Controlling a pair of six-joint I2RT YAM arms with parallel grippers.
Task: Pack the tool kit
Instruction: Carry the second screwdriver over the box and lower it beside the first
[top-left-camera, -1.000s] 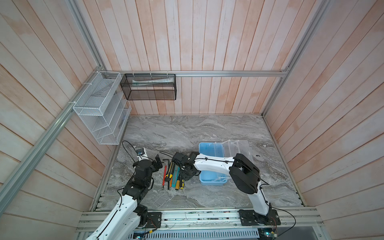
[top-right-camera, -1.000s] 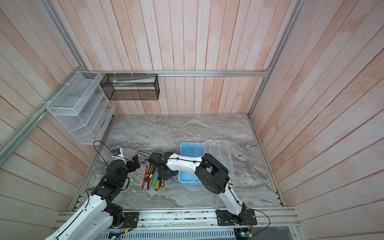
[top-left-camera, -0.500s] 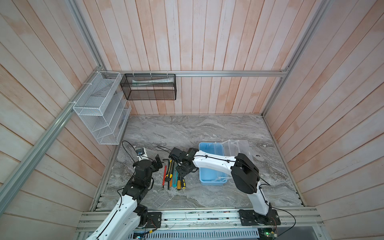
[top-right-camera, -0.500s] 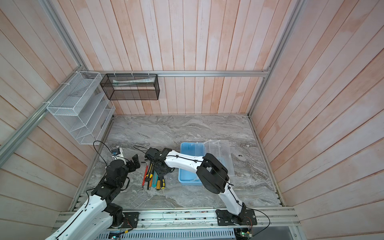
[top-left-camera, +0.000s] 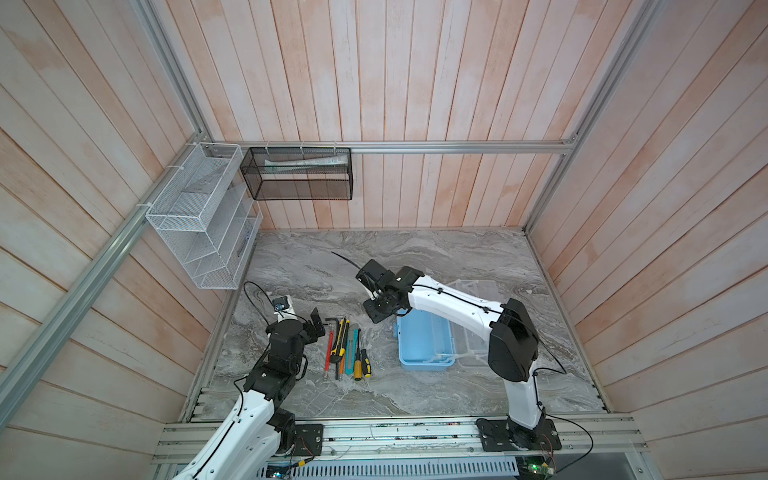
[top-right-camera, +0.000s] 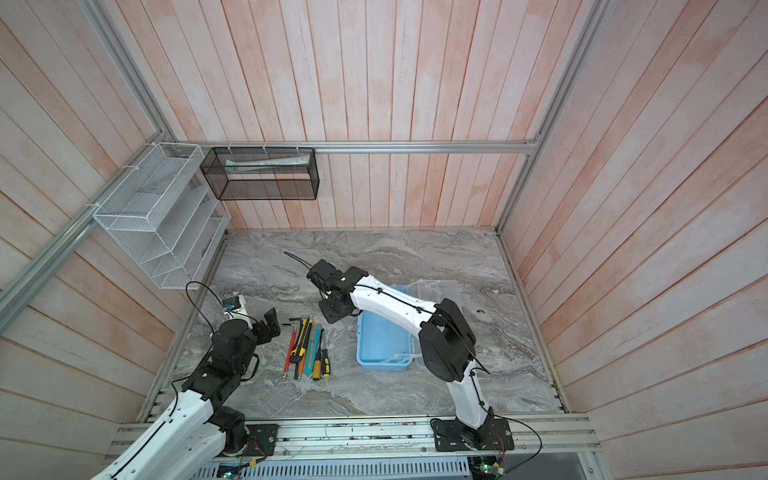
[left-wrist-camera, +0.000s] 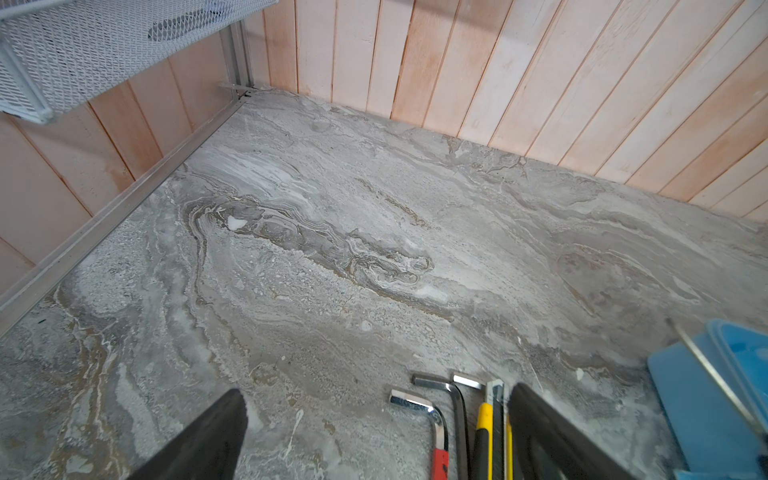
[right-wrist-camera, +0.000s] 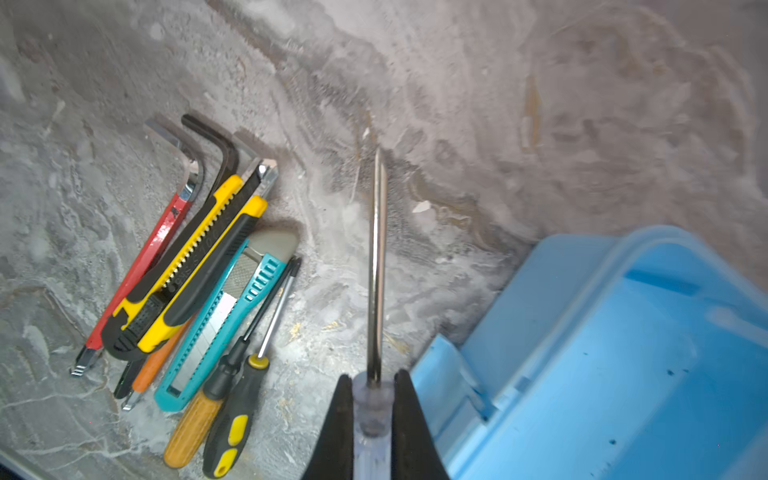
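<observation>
My right gripper carries the screwdriver over next, turns its stem along the clear lid's length and releases. The clear lid (top-left-camera: 471, 332) lies across the blue box from my gripper.
The light blue box (top-left-camera: 424, 347) (top-right-camera: 384, 347) stands open right of centre, its clear lid (top-left-camera: 471, 332) laid out to its right behind the right arm. My right gripper (right-wrist-camera: 372, 378) (top-left-camera: 376, 309) hovers by the box's far left corner, shut on a clear-handled screwdriver (right-wrist-camera: 377, 266) whose shaft points outward. A row of tools (top-left-camera: 347, 349) (top-right-camera: 307, 349) lies left of the box: hex keys (right-wrist-camera: 199, 166) (left-wrist-camera: 432, 415), a yellow-black utility knife (right-wrist-camera: 195, 266), a teal knife (right-wrist-camera: 232, 316) and more screwdrivers (right-wrist-camera: 232, 415). My left gripper (left-wrist-camera: 376, 397) (top-left-camera: 318, 326) is open and empty, just left of the row's far end.
A white wire rack (top-left-camera: 199, 232) hangs on the left wall and a black mesh basket (top-left-camera: 297, 174) on the back wall. Wooden walls close in the marble table (top-left-camera: 415, 257) on three sides. An aluminium rail (top-left-camera: 395, 432) runs along the front edge.
My right gripper has lifted off the row of tools with the clear-handled screwdriver and moved farther back, toward the box's far corner. The left arm has not moved.
</observation>
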